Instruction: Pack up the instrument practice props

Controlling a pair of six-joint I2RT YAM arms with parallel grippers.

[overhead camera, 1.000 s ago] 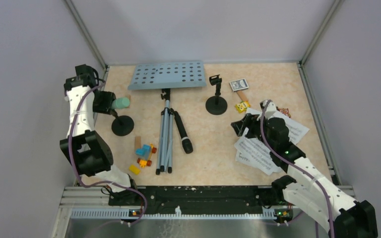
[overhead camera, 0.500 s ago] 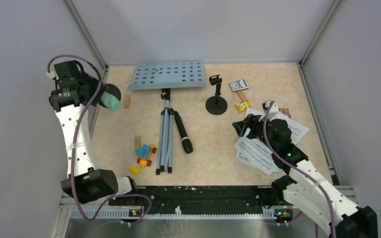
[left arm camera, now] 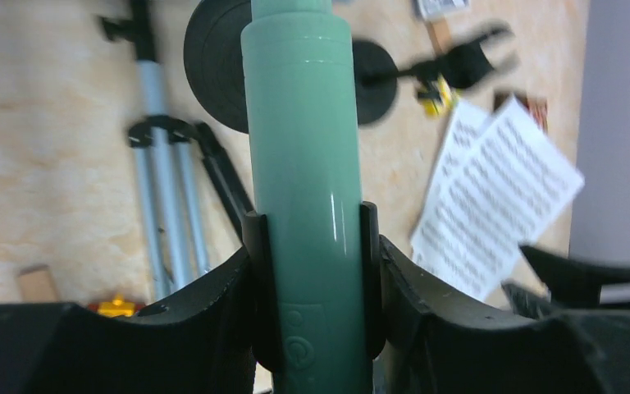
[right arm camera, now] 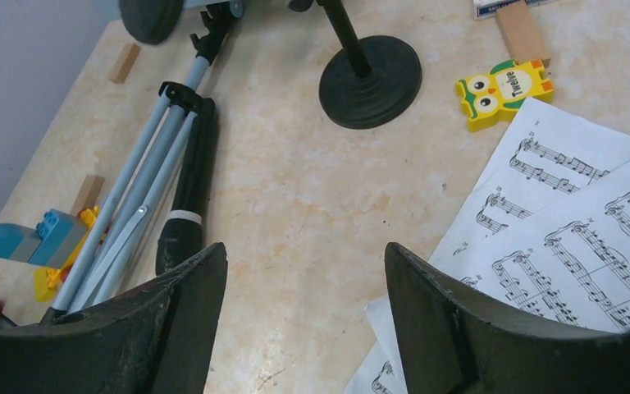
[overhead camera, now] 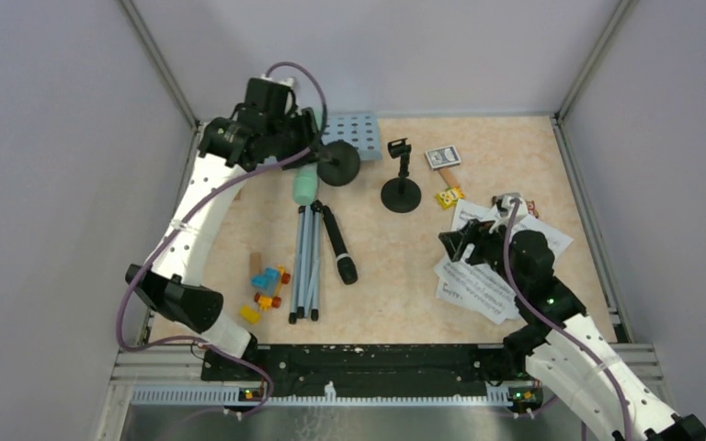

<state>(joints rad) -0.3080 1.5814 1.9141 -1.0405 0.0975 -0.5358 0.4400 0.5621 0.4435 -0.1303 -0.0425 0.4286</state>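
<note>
The left gripper moves back and down next to the bare tabletop by the black microphone, since that tabletop lies below, to the gripper's right in the top view.
My left gripper [left arm camera: 312, 271] is shut on the mint-green microphone [left arm camera: 303, 164], which sits in the clip of a black round-based mic holder [left arm camera: 213, 66]. From above, the microphone [overhead camera: 305, 188] and the holder's base [overhead camera: 338, 163] hang over the back middle of the table, and the arm hides most of the pale-blue music desk [overhead camera: 354, 131]. The silver tripod pole [overhead camera: 308, 262] and the black microphone [overhead camera: 338, 243] lie flat. A second mic holder [overhead camera: 401, 188] stands upright. My right gripper [overhead camera: 455, 241] is open at the left edge of the sheet-music pages [right arm camera: 574, 238].
Colourful toy bricks [overhead camera: 267, 289] lie left of the tripod feet. A yellow owl brick [right arm camera: 504, 90], a tan wooden block [right arm camera: 521, 33] and a small card [overhead camera: 442, 154] sit at the back right. Grey walls close in three sides.
My left arm has swung from the left wall to the back middle, carrying the mint-green microphone and its holder off the table. The right arm has shifted slightly towards the near edge.
</note>
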